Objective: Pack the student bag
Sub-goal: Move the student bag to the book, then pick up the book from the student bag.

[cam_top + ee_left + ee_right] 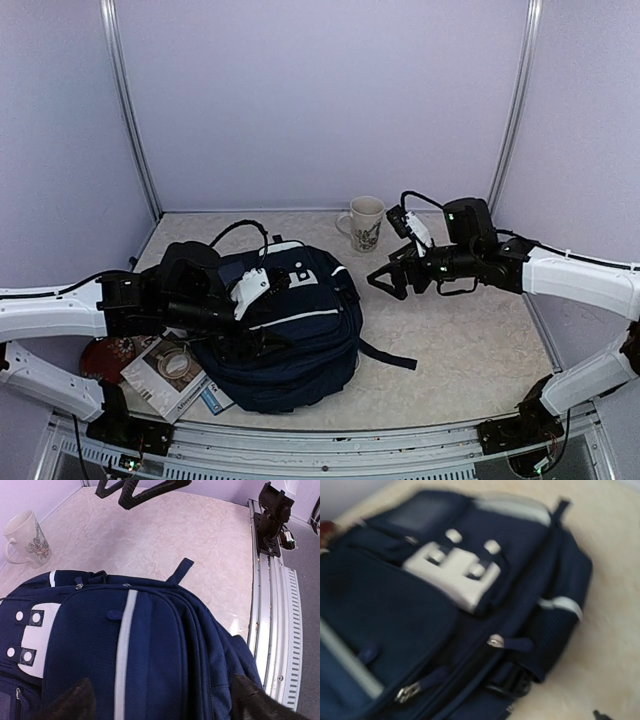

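Note:
My right gripper moves down across onto the bag's side edge (519, 650) by the bag's zipper pull (495, 641) next, since that lies below it and to its left in the top view.
The student bag (300, 335) is a navy backpack with white stripes and lies flat in the middle of the table. My left gripper (258, 343) hovers over its front panel. In the left wrist view the two dark fingertips (75, 702) stand wide apart above the bag (160, 645), gripping nothing. My right gripper (385, 281) hangs open in the air to the right of the bag's top end, and it also shows at the top of the left wrist view as the right gripper (135, 490). The blurred right wrist view shows the bag's white patch (455, 567) and a zipper pull (495, 641).
A white mug (365, 222) with a floral print stands behind the bag near the back wall. A magazine (165, 372) and a red disc (105, 355) lie left of the bag under my left arm. A loose bag strap (385, 353) trails right. Metal rails edge the table front.

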Available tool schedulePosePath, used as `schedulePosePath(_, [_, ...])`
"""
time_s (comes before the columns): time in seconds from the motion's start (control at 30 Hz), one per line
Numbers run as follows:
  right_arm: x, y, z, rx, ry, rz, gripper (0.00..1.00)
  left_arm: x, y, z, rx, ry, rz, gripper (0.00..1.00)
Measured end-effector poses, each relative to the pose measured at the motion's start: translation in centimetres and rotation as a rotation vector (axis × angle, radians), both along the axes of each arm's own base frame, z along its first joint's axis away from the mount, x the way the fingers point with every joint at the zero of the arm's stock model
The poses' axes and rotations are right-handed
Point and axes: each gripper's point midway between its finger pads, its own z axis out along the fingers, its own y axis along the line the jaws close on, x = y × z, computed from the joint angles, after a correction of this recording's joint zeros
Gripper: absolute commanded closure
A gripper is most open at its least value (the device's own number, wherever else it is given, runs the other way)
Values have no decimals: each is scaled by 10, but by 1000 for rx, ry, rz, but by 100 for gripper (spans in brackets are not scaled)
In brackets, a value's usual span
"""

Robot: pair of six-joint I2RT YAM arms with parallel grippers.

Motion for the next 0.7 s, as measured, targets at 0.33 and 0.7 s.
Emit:
schedulePosePath(0.33, [26,17,-82,-77,243,-76,9,138,86,-6,-36,132,701,1])
schedulePosePath(0.7, [44,49,-134,-54,382,-48,21,158,209,-83,-93,360,1227,1])
